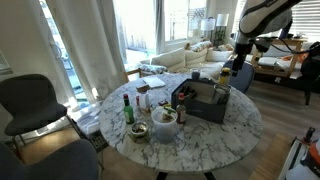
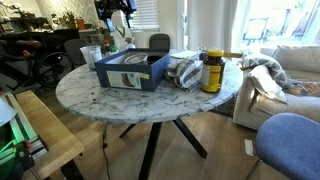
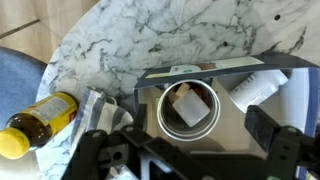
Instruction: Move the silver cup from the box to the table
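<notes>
I will move my gripper down into the box next, toward the cup's rim beside the white cylinder, because the cup's open rim faces up below my fingers.
In the wrist view the silver cup stands upright in the dark box, seen from above, with a pale block inside it. My gripper is open and empty. It hovers above the box, its two dark fingers on either side of the cup's near rim. The box rests on the white marble table. In both exterior views the gripper hangs above the box at the far side of the table.
A white cylinder lies in the box beside the cup. An amber bottle with a yellow cap and crumpled cloth sit next to the box. A green bottle and a white pot stand further along. Chairs ring the table.
</notes>
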Robot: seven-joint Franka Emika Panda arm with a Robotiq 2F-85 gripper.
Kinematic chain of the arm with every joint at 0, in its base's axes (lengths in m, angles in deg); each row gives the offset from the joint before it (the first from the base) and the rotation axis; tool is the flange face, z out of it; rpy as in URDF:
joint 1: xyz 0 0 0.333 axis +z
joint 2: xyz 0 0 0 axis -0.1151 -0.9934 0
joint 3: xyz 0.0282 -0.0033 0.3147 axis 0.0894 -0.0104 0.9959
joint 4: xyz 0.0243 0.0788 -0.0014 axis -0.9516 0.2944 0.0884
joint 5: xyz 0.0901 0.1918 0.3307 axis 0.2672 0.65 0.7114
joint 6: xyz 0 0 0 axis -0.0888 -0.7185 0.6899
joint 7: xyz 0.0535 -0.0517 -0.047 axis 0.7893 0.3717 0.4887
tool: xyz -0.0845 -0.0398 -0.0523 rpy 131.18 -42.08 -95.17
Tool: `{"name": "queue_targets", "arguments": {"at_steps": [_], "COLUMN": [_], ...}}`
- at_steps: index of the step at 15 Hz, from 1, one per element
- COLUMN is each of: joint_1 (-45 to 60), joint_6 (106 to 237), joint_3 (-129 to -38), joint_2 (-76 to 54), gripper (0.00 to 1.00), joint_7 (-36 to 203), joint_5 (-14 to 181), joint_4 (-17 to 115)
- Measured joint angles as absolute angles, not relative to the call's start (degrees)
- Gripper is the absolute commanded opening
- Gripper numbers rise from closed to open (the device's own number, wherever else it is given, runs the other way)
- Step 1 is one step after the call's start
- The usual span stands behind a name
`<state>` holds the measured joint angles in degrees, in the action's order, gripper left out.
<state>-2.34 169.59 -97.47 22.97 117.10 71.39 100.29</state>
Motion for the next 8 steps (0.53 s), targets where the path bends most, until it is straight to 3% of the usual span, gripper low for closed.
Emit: {"name": "queue_targets", "arguments": {"at_steps": [8], "joint_1": [-0.84], "joint_6": [168.38], "joint_3": [-96.15], "joint_2": [12.36], "gripper": [1.0], "joint_7": [117.92], "joint_5": [76.84], "joint_4": [96.91]}}
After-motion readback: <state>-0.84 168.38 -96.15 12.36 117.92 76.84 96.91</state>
